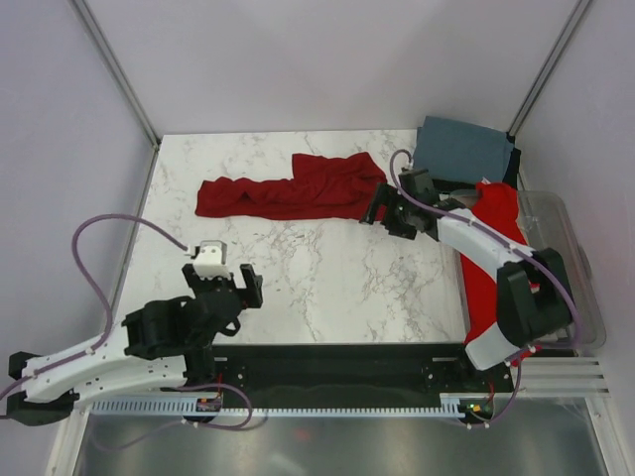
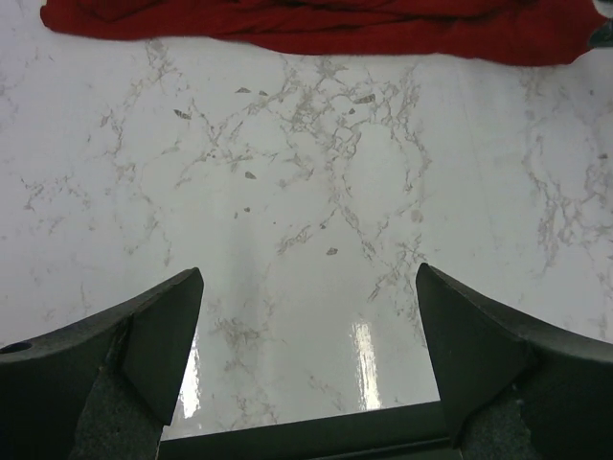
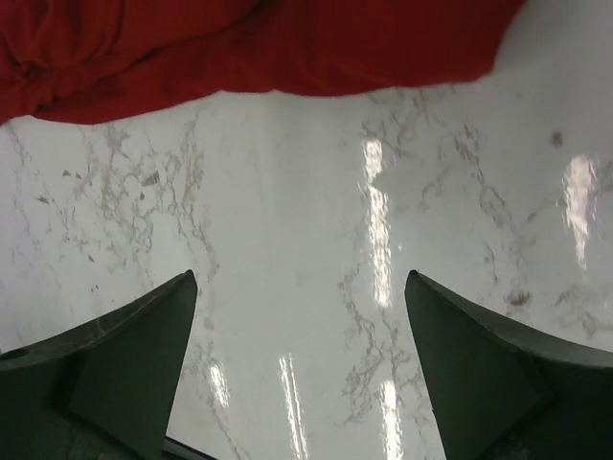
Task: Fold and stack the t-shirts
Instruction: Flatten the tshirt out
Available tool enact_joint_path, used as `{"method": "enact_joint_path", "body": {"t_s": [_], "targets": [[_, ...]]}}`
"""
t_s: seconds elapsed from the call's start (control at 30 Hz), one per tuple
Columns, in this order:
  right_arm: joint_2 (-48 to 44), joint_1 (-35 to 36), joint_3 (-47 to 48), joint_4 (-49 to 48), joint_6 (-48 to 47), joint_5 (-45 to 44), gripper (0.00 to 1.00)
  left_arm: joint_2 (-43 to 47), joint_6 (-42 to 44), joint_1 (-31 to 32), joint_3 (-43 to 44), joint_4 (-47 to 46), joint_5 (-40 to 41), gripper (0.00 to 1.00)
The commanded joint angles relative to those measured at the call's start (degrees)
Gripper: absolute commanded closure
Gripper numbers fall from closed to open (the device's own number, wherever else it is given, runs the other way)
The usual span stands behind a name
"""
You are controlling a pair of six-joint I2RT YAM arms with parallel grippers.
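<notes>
My right gripper is still over bare table, short of the crimson shirt's near corner (image 3: 442, 65) toward the bin, so it must reach outward and down onto that corner next.
A dark crimson t-shirt (image 1: 288, 188) lies crumpled in a long strip across the back of the marble table. It shows along the top of the left wrist view (image 2: 316, 24) and of the right wrist view (image 3: 239, 48). A slate grey-blue shirt (image 1: 461, 149) lies folded at the back right corner. A brighter red shirt (image 1: 491, 253) hangs over the right side, partly under my right arm. Black cloth shows under the folded grey-blue shirt. My right gripper (image 1: 389, 213) (image 3: 302, 326) is open and empty, just in front of the crimson shirt's right end. My left gripper (image 1: 220, 276) (image 2: 306, 316) is open and empty over bare table near the front left.
A clear plastic bin (image 1: 571, 248) stands off the table's right edge, with the red shirt draped at its rim. White walls and metal posts close in the back and sides. A black rail (image 1: 337, 362) runs along the near edge.
</notes>
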State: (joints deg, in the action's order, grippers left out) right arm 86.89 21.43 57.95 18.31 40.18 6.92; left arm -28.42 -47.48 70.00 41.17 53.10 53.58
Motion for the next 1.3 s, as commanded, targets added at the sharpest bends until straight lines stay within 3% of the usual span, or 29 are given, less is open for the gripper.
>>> {"method": "enact_joint_path", "body": {"t_s": [0.0,0.07,0.17,0.23,0.37,0.47,0.53,0.57,0.63,0.67,0.73,0.77,0.87,0.97,1.27], "targets": [[7.20,0.01,12.16,1.10,-6.50,-0.40,0.02,-7.50,8.35,-3.18,1.46,-12.36,1.10,0.00],[11.09,-0.07,19.98,3.13,-8.36,-3.22,0.02,-13.02,13.61,-7.48,1.46,-17.22,-6.76,0.00],[19.96,0.01,30.53,8.05,-10.91,-6.56,0.02,-18.92,15.14,-20.48,0.50,-22.94,-20.64,0.00],[26.29,0.10,37.10,12.18,-11.88,-9.02,0.02,-21.05,15.32,-28.66,-0.21,-25.41,-25.35,0.00],[32.54,0.63,41.54,14.83,-13.90,-13.50,0.02,-26.49,14.27,-41.05,0.40,-27.52,-34.13,0.00],[34.92,0.63,41.54,14.31,-15.04,-14.65,0.04,-30.80,12.60,-54.39,2.42,-29.71,-41.42,0.00],[36.33,0.63,41.27,13.86,-15.31,-14.39,0.05,-35.00,11.63,-57.94,3.21,-31.65,-43.64,0.00],[36.59,0.72,41.10,13.78,-15.40,-14.39,0.11,-36.68,10.67,-60.30,4.61,-32.27,-43.91,0.00],[36.59,0.63,39.70,12.99,-15.57,-13.86,0.23,-43.08,10.05,-62.25,6.81,-33.41,-42.87,0.00],[36.33,0.63,39.08,12.55,-15.49,-13.77,0.36,-45.81,8.82,-64.70,9.43,-33.50,-42.08,0.02],[35.28,0.72,36.72,11.58,-15.31,-13.60,0.48,-50.13,6.98,-67.61,12.26,-33.68,-42.41,0.05],[34.67,0.80,35.75,11.32,-15.22,-13.60,0.62,-54.67,5.57,-69.89,14.71,-34.11,-43.20,0.12],[31.68,0.72,30.30,9.39,-15.05,-13.16,0.90,-62.94,5.91,-72.63,20.24,-35.17,-43.74,0.25],[28.43,0.81,24.68,6.75,-14.96,-11.93,0.98,-69.81,6.96,-72.72,25.34,-35.52,-41.55,0.29],[23.94,1.51,17.99,3.32,-14.69,-8.59,1.00,-80.64,7.93,-72.81,35.99,-37.37,-41.11,0.31]]}}
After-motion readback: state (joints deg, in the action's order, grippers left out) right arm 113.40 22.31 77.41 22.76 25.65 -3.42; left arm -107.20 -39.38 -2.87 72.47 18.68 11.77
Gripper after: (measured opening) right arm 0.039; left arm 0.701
